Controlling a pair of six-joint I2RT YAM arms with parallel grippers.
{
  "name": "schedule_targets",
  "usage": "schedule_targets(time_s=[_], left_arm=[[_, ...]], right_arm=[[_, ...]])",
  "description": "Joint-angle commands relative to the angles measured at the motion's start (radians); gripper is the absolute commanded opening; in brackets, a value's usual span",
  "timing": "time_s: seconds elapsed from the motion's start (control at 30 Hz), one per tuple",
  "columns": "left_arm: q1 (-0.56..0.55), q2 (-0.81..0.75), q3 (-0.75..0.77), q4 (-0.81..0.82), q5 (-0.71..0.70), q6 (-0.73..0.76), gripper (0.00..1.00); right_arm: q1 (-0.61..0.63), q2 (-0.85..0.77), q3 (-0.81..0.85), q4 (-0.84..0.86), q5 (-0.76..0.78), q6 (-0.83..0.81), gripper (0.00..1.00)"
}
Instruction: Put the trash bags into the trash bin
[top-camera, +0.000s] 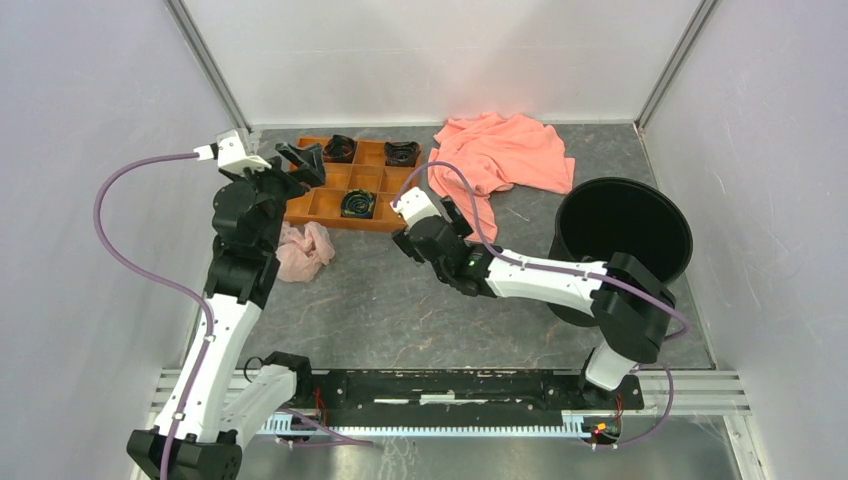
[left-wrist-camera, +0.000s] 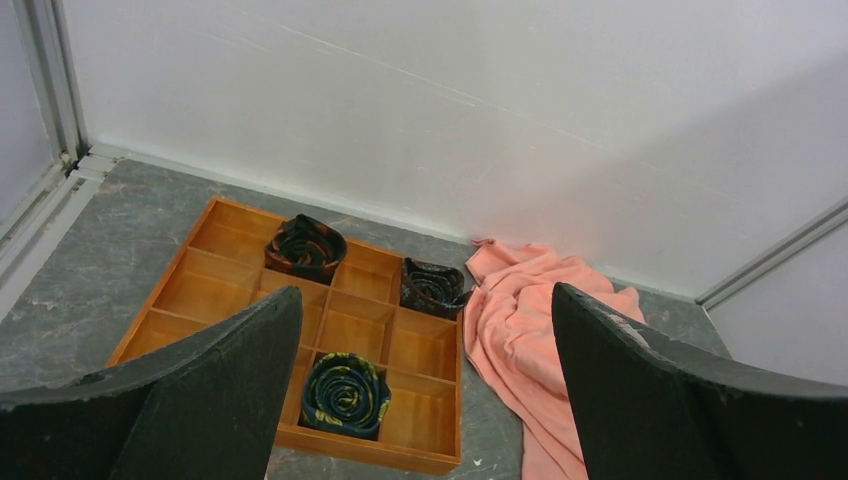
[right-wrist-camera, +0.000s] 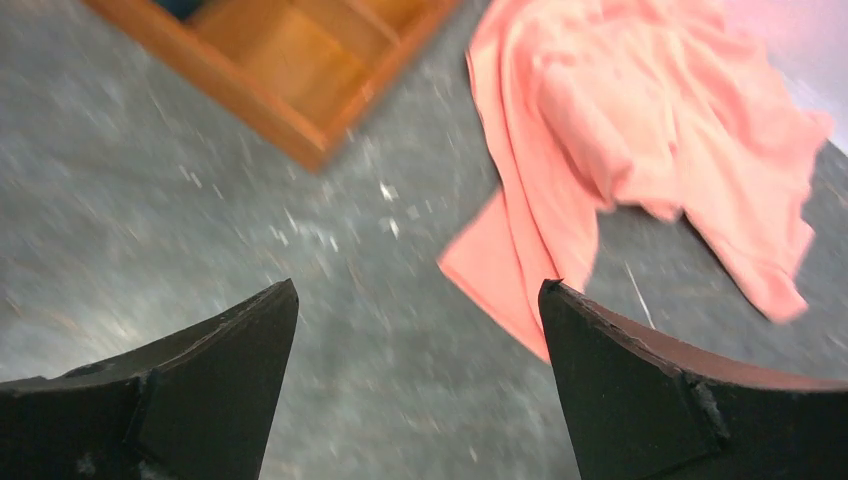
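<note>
The near part of the trash bag (top-camera: 303, 250) lies below and back from the left gripper, so the gripper will next tilt its open fingers down and lower them back onto it.
The pale pink trash bag (top-camera: 303, 250) lies crumpled on the grey table, just in front of the tray's left end and beside my left arm. It shows in neither wrist view. The round black trash bin (top-camera: 622, 240) stands upright at the right, behind my right arm's elbow. My left gripper (top-camera: 305, 158) is open and empty, held above the tray's left part; in the left wrist view (left-wrist-camera: 425, 400) its jaws stand wide apart. My right gripper (top-camera: 458, 222) is open and empty over the table's middle, between tray and cloth; its wrist view (right-wrist-camera: 420, 390) is blurred.
An orange compartment tray (top-camera: 328, 207) at the back holds three rolled dark ties (left-wrist-camera: 345, 393); it also shows in the left wrist view (left-wrist-camera: 200, 290). A salmon-orange cloth garment (top-camera: 500, 155) lies at the back, left of the bin, also seen in both wrist views (left-wrist-camera: 530, 330) (right-wrist-camera: 640, 130).
</note>
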Motion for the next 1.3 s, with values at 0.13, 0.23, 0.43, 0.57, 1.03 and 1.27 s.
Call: schedule_targets(time_s=[0.13, 0.23, 0.43, 0.57, 1.03, 1.27], left_arm=[[0.003, 0.059, 0.007, -0.031, -0.079, -0.024, 1.00], [0.004, 0.081, -0.005, -0.125, -0.076, -0.093, 1.00], [0.005, 0.046, -0.146, -0.396, -0.363, -0.351, 1.00], [0.005, 0.099, -0.131, -0.647, -0.551, -0.426, 1.00], [0.007, 0.243, -0.156, -0.658, -0.401, -0.400, 1.00], [0.029, 0.294, -0.187, -0.556, -0.367, -0.344, 0.90]], right_arm=[[-0.007, 0.139, 0.025, 0.512, -0.072, -0.150, 0.98], [-0.009, 0.093, -0.141, 0.662, -0.059, -0.157, 0.98], [-0.010, 0.013, -0.252, 0.665, -0.068, -0.152, 0.98], [-0.009, -0.021, -0.282, 0.680, -0.107, -0.168, 0.98], [-0.010, -0.051, -0.297, 0.666, -0.112, -0.144, 0.98], [-0.009, -0.098, -0.345, 0.709, -0.305, -0.149, 0.98]])
